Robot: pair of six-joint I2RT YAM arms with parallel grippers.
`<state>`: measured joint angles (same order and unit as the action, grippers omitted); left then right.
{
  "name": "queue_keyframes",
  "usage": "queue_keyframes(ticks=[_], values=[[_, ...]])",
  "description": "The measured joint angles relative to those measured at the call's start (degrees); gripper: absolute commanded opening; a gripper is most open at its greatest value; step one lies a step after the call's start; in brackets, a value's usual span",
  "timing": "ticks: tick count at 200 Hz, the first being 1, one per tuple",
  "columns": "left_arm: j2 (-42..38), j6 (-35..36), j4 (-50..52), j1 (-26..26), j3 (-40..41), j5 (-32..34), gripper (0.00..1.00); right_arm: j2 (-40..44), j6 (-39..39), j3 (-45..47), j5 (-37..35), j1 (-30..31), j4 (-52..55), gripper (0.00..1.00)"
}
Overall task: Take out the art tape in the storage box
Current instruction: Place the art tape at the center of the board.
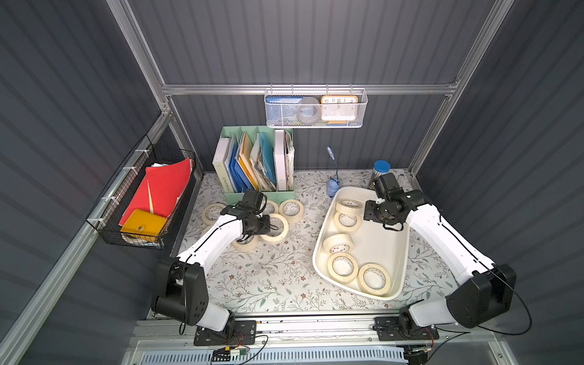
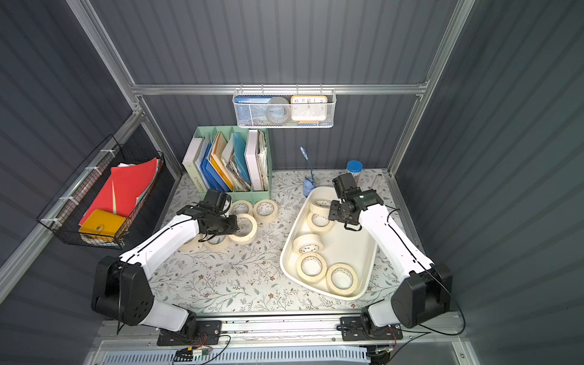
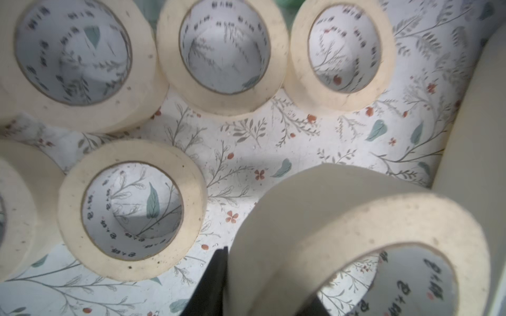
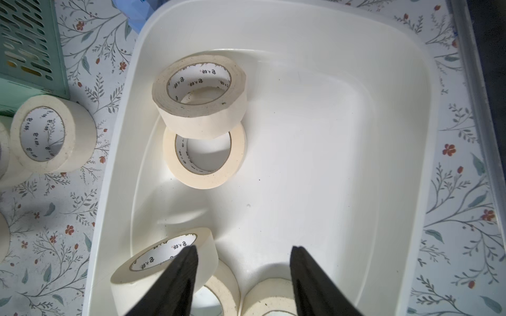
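Note:
Next, my left gripper will lower its roll to the bare mat beside the lying rolls and release the roll's side, as that clear spot lies below my gripper.
The white storage box (image 1: 379, 252) (image 2: 357, 249) (image 4: 328, 136) sits on the right of the mat. Several cream art tape rolls lie along its left side, among them one leaning roll (image 1: 338, 243) and one flat roll (image 4: 204, 156). My right gripper (image 1: 371, 211) (image 2: 336, 211) (image 4: 243, 247) hangs open over the box's far end with nothing between its fingers. My left gripper (image 1: 268, 226) (image 2: 235, 226) (image 3: 262, 276) is shut on the wall of one art tape roll (image 1: 282, 232) (image 3: 356, 219), which is tilted among several rolls lying on the mat (image 3: 131, 208). One finger (image 3: 219, 273) shows outside that wall.
A mint-green file organizer (image 1: 256, 164) stands at the back, close behind the rolls on the mat. A small blue lamp (image 1: 332, 186) and a blue-lidded jar (image 1: 380, 169) stand behind the box. A white mesh basket (image 1: 316, 109) hangs on the rail, and a black wire basket (image 1: 148, 196) hangs on the left wall.

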<state>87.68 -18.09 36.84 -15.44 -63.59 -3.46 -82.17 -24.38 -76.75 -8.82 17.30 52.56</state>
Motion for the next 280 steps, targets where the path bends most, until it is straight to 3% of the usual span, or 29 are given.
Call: queue_keyframes(ticks=[109,178,219,231,260,280], values=[[15.34,0.31,-7.54,0.13,0.20,-0.09,0.00,0.00,0.02,1.81,0.44,-0.39,0.74,0.60],[16.22,0.24,-8.41,3.37,0.24,2.10,0.00,0.02,0.00,4.44,1.31,-0.94,1.29,0.60],[16.33,0.31,-8.50,3.54,0.24,3.06,0.00,1.01,0.22,9.49,6.01,-0.83,0.68,0.60],[16.33,0.31,-8.50,3.61,0.22,3.61,0.09,2.19,0.28,12.11,7.63,-0.48,0.63,0.60],[16.35,0.50,-8.37,3.82,0.22,4.81,0.46,4.55,0.33,15.91,9.81,1.40,2.16,0.60],[16.35,0.52,-8.15,3.85,0.07,5.38,0.59,5.40,0.46,16.70,10.16,2.82,3.67,0.60]])
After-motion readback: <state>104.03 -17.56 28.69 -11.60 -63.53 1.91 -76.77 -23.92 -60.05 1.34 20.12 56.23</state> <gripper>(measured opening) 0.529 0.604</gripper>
